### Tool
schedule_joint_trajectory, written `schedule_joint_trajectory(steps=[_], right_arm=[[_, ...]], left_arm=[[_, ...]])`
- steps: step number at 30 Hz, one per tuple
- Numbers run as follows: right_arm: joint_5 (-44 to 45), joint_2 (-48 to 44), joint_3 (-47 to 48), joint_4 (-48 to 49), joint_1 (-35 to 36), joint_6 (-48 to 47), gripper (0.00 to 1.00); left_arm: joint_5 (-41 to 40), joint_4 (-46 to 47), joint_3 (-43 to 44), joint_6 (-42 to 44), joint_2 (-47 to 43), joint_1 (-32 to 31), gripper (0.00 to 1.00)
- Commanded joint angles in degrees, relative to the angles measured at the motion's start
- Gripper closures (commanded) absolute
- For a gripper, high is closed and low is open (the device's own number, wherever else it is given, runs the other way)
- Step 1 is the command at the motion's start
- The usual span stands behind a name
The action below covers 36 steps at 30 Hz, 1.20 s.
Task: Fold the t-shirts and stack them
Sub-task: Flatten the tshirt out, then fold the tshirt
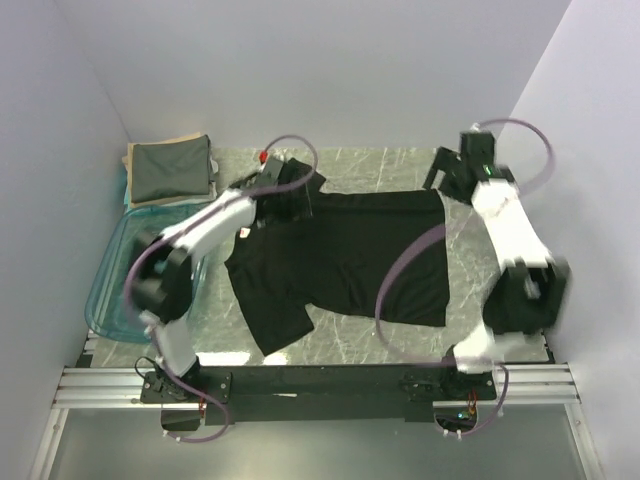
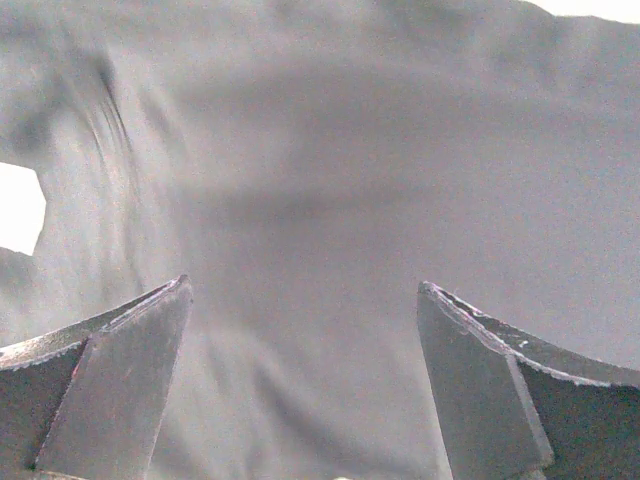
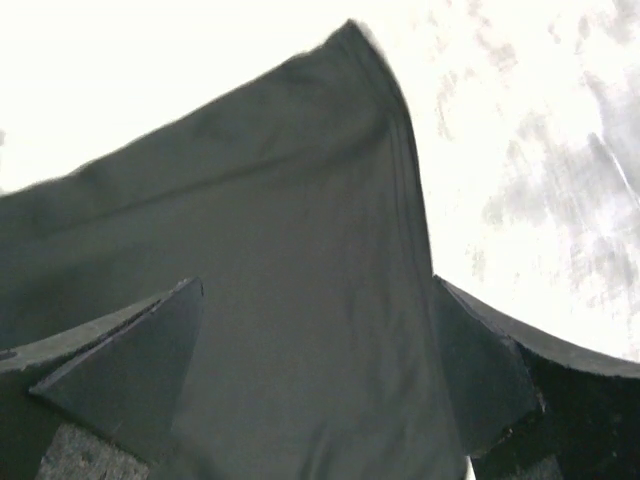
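I will next move my left gripper's open fingers back and down to the front sleeve's near corner [image 1: 265,351], as this sleeve sticks out.
A plain black t-shirt [image 1: 350,260] lies spread flat on the marble table, its hem to the right and one sleeve toward the front. My left gripper [image 1: 287,190] is over the shirt's far left part; in the left wrist view it [image 2: 305,285] is open with black cloth [image 2: 350,150] beneath the jaws. My right gripper [image 1: 447,172] is at the shirt's far right corner; in the right wrist view it [image 3: 316,285] is open, straddling that corner of cloth [image 3: 280,200]. A folded dark grey-green shirt [image 1: 170,168] lies on a beige one [image 1: 135,152] at the back left.
A clear blue plastic tub [image 1: 112,290] stands along the left side, partly under the left arm. A small red part is fixed to the left gripper. White walls close in on the left, back and right. Bare marble [image 1: 380,165] shows behind the shirt.
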Motion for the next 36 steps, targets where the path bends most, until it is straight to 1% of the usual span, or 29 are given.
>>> schedule_joint_trajectory(steps=[1,2,3,4,5,6,7,8,9,11,12,14,15,16,17,18,19,22,27,28,30,31,33,34,36], right_arm=[[-1.3,-17.3,-17.8,12.8,0.1,8.9,0.00],[-1.2,-23.5,-21.6,14.2,0.1,10.5,0.00],[-1.0,-26.7,-28.8,16.8,0.1,13.3,0.00],[-1.1,-29.4,-32.0,18.2,0.1,14.3,0.00],[-1.5,-33.8,-37.2,19.5,0.0,15.4,0.00],[-1.9,-35.6,-39.4,20.5,0.0,16.2,0.00],[-3.2,-37.1,-41.3,22.2,0.0,17.0,0.00],[-3.7,-39.4,-42.8,22.9,0.0,17.0,0.00],[-3.6,-40.2,-44.8,23.3,0.0,17.2,0.00],[-2.0,-41.7,-46.3,22.7,-0.1,17.8,0.00],[-1.1,-41.9,-46.7,22.4,-0.1,18.0,0.00],[1.9,-42.3,-47.2,21.0,-0.3,19.2,0.00],[3.9,-42.3,-47.5,20.5,-0.4,20.6,0.00],[5.1,-42.7,-48.1,20.0,-0.5,23.9,0.00],[6.1,-43.6,-49.6,20.5,-0.7,24.7,0.00],[6.1,-44.3,-50.5,21.4,-0.7,25.5,0.00],[6.0,-45.0,-51.2,22.9,-0.8,26.5,0.00],[5.9,-47.4,-53.2,25.0,-0.8,26.8,0.00],[6.3,-47.9,-53.4,23.9,-0.9,26.2,0.01],[5.8,-47.6,-53.3,23.2,-0.9,26.1,0.01],[5.1,-47.3,-53.2,22.5,-0.9,25.9,0.02],[4.8,-47.2,-53.3,21.9,-0.9,25.8,0.03],[5.1,-47.5,-53.9,21.3,-0.9,26.6,0.03],[5.6,-48.2,-54.5,20.2,-0.9,27.4,0.03],[5.3,-49.4,-55.1,19.1,-0.9,29.0,0.02]], left_arm=[[-1.8,2.5,-14.2,-6.9,-14.2,-3.5,0.01],[-2.0,2.4,-17.4,-8.6,-16.6,-4.4,0.01],[-2.4,2.6,-20.5,-11.0,-19.1,-6.5,0.01],[-2.5,2.3,-25.8,-12.2,-23.6,-7.6,0.00],[-3.1,1.9,-28.2,-13.6,-25.8,-9.0,0.01],[-3.3,1.3,-30.1,-16.2,-27.7,-11.8,0.01],[-3.6,-0.9,-33.6,-17.7,-31.0,-13.2,0.01],[-5.3,-2.3,-35.2,-19.6,-32.6,-14.6,0.01],[-5.5,-3.7,-36.9,-22.7,-34.0,-17.3,0.01],[-6.2,-7.9,-41.5,-26.3,-38.5,-19.8,0.01],[-6.2,-8.7,-43.1,-29.1,-40.0,-21.4,0.01],[-5.4,-10.0,-47.9,-31.7,-44.3,-22.7,0.01],[-4.2,-9.3,-49.7,-32.8,-45.6,-24.1,0.01],[-3.0,-8.2,-53.4,-34.7,-48.0,-25.0,0.01],[-1.3,-6.9,-55.2,-35.6,-48.8,-25.7,0.01],[1.2,-4.1,-56.6,-37.0,-49.6,-26.9,0.00],[2.1,-3.2,-58.9,-37.9,-50.6,-27.6,0.01],[1.3,-3.8,-60.7,-40.8,-51.0,-29.8,0.01],[-1.7,-4.4,-60.0,-40.9,-48.2,-29.9,0.13],[-1.9,-4.2,-59.6,-40.8,-46.8,-29.9,0.20],[-2.6,-4.5,-58.8,-40.1,-45.4,-29.9,0.28],[-2.9,-5.4,-58.1,-40.0,-43.9,-30.0,0.37],[-2.7,-6.0,-57.7,-39.7,-43.1,-29.9,0.51],[-2.8,-6.8,-57.0,-39.7,-42.7,-29.9,0.75],[-2.0,-6.9,-56.5,-38.1,-43.0,-29.9,0.99]])
